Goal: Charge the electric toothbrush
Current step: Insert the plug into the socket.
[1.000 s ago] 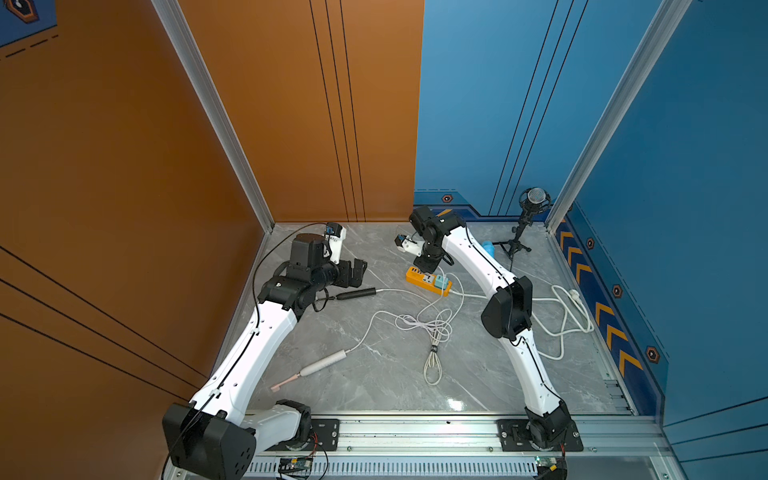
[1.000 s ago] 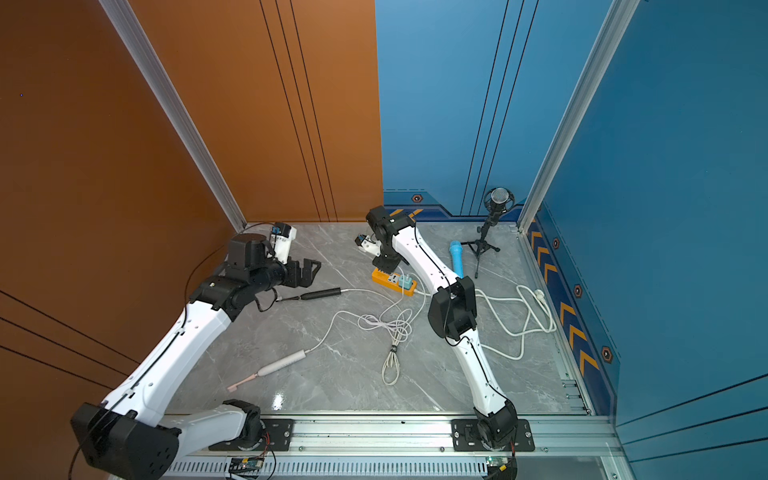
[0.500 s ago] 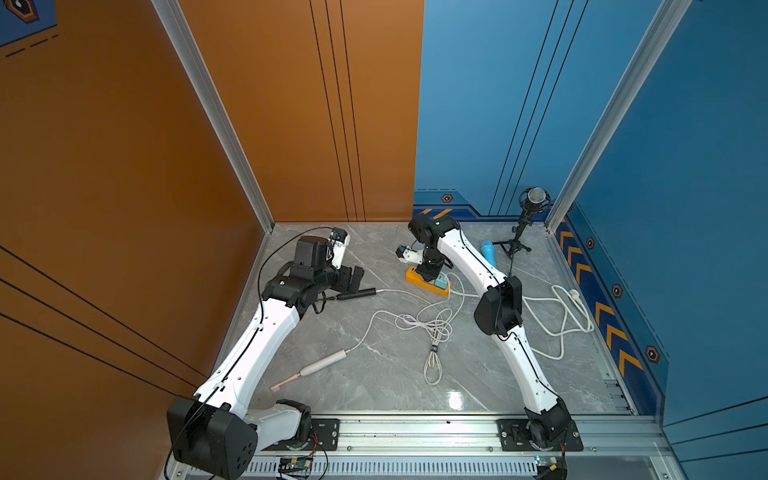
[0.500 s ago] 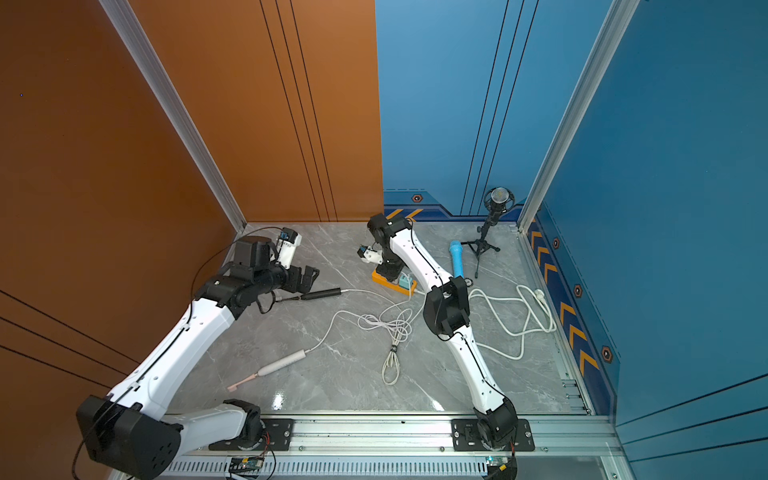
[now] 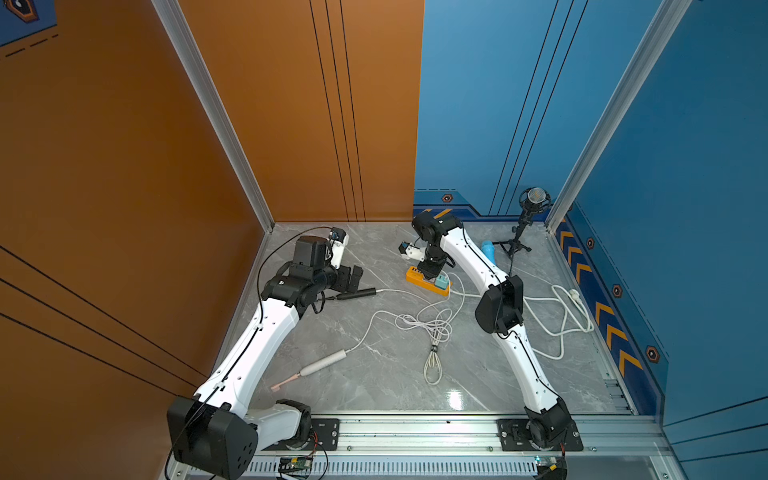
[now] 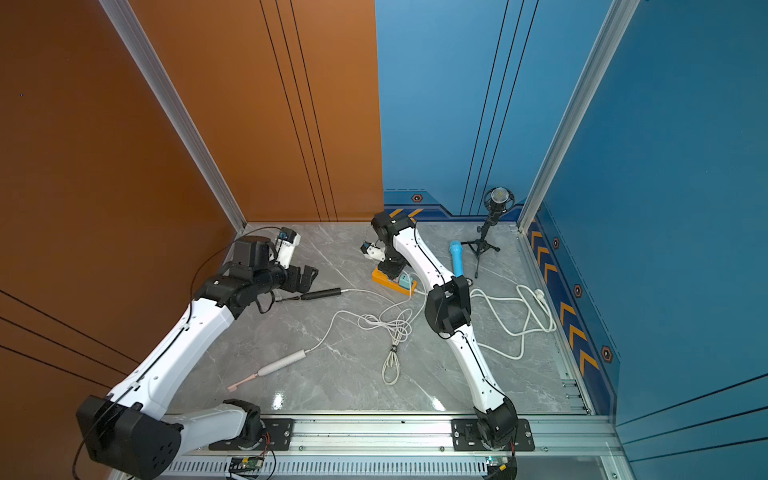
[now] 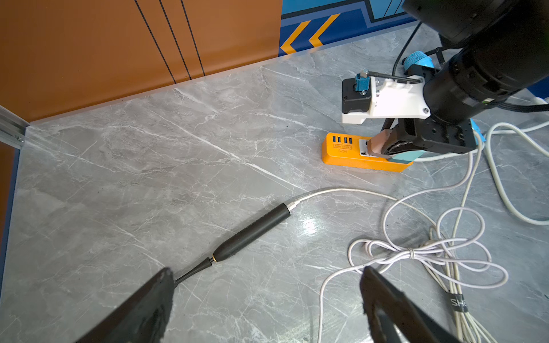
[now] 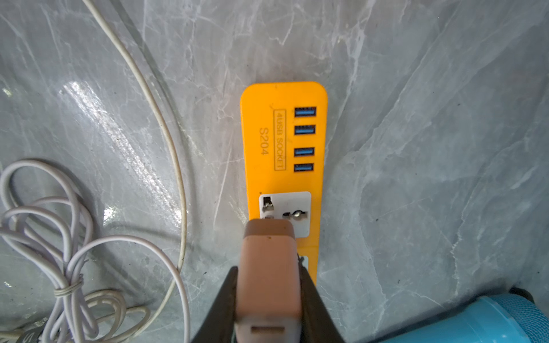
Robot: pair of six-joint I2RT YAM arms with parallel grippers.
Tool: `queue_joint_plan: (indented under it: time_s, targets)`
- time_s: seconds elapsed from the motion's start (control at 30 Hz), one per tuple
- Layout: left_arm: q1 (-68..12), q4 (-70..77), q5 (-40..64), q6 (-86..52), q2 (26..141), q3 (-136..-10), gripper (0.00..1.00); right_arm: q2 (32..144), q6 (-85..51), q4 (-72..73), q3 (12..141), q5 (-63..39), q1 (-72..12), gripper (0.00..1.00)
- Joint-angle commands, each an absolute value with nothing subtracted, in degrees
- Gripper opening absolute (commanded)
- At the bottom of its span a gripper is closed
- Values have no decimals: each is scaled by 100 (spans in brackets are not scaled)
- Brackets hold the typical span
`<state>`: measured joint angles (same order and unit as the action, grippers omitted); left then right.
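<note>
I will move my right gripper gently toward the USB ports and down onto the white socket, then let go of the adapter, since open holes show past the adapter's tip.
A black electric toothbrush lies on the grey floor, with a thin white cable running from its end. My left gripper hangs open well above its thin neck, holding nothing. A second toothbrush, white with a pink head, lies nearer the front, also cabled. My right gripper is shut on a pink charger adapter. The adapter's tip is at the white socket of the orange power strip. I cannot tell whether its prongs are in.
A teal plug sits in the strip's other end. The thin cables bunch into a tangle mid-floor. A blue microphone, a black mic stand and a thick white cord lie to the right. Walls close three sides.
My right gripper has come down toward the power strip with the adapter and its elbow has swung slightly left. The left gripper has dipped a little toward the black toothbrush.
</note>
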<state>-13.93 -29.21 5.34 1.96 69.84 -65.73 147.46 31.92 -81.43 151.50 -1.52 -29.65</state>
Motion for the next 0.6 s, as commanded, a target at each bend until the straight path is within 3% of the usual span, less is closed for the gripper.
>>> queue_joint_plan:
  time_s: [0.0,0.23,0.57]
  targets:
    - [-1345,-3034,510,185,6906,-6487,98,15172,3195,-8122,15155,-299,-3039,14]
    - [-1275,-3032,557,133,6913,-6491,98,15333,3248,-7952,15163,-184,-3090,13]
    - [-1219,-3031,705,53,6941,-6491,98,15686,3468,-8286,15125,-835,-3262,12]
